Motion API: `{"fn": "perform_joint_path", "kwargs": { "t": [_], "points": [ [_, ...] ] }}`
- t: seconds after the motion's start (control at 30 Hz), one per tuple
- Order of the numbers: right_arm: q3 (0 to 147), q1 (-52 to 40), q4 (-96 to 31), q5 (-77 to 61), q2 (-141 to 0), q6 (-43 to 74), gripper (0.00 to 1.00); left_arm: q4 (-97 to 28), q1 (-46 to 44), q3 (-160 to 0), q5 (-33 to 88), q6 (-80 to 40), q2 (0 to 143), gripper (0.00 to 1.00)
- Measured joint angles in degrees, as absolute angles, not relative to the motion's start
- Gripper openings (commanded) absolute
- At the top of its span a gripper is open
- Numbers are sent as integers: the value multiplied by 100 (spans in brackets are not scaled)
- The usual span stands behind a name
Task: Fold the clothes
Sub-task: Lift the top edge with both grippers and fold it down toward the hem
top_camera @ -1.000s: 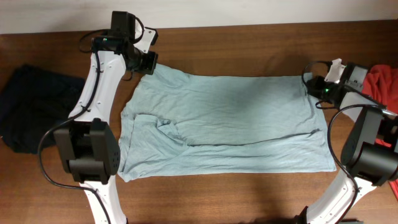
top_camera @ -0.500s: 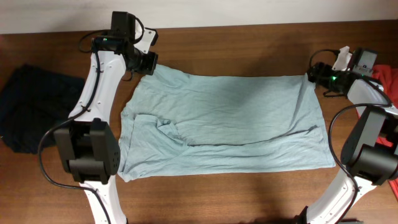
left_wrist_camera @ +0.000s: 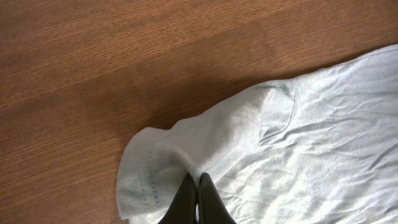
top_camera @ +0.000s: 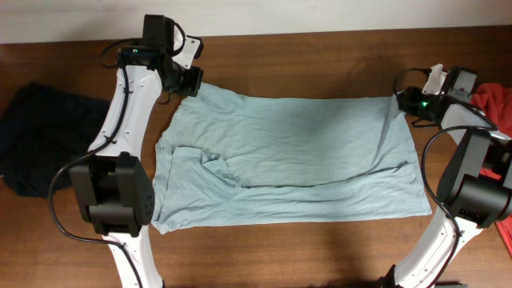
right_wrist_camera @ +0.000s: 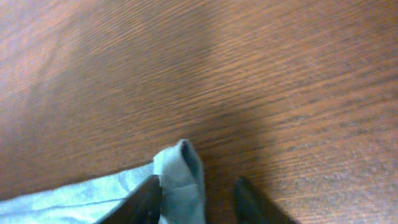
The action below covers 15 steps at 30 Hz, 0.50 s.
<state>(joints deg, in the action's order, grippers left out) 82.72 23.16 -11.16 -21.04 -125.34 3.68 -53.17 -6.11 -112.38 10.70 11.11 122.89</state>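
The shirt's folded-over part lies back from my left gripper. The shirt's pinched corner goes back over it next and is released, since the shirt's far side lies unfolded.
A pale grey-blue T-shirt [top_camera: 296, 152] lies spread flat on the wooden table, its lower left part folded over. My left gripper [top_camera: 194, 82] is shut on the shirt's far left corner; in the left wrist view the closed fingers [left_wrist_camera: 196, 186] pinch the hemmed cloth [left_wrist_camera: 267, 149]. My right gripper [top_camera: 402, 102] is at the shirt's far right corner. In the right wrist view its fingers [right_wrist_camera: 198, 193] are open, with the upturned corner of the shirt [right_wrist_camera: 180, 177] between them. A navy garment [top_camera: 40, 144] lies at the left edge. A red garment [top_camera: 492, 108] lies at the right edge.
The table's far edge runs along the top of the overhead view. Both arm bases stand at the near edge, left [top_camera: 112, 200] and right [top_camera: 472, 200].
My right gripper moved out to the right, then back a little to the shirt's far right corner. The left arm has not moved, but the shirt's right end has shifted slightly and creased.
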Motion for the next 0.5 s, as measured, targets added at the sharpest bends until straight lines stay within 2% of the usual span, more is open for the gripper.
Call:
{"fn": "perform_joint_path", "kwargs": {
  "t": [0.03,0.3,0.5],
  "points": [
    [8272,2316,-1114,-2130,-12534,327,4,-5317,-611,-11238,1070,1111,12289,0],
    [8272,2331,-1347,-2303,-12523,344,4,-5317,-611,-11238,1050,1111,12289,0],
    [8272,2545,-2171,-2357,-12031,338,4,-5723,-611,-11253,976,1109,12274,0]
  ]
}}
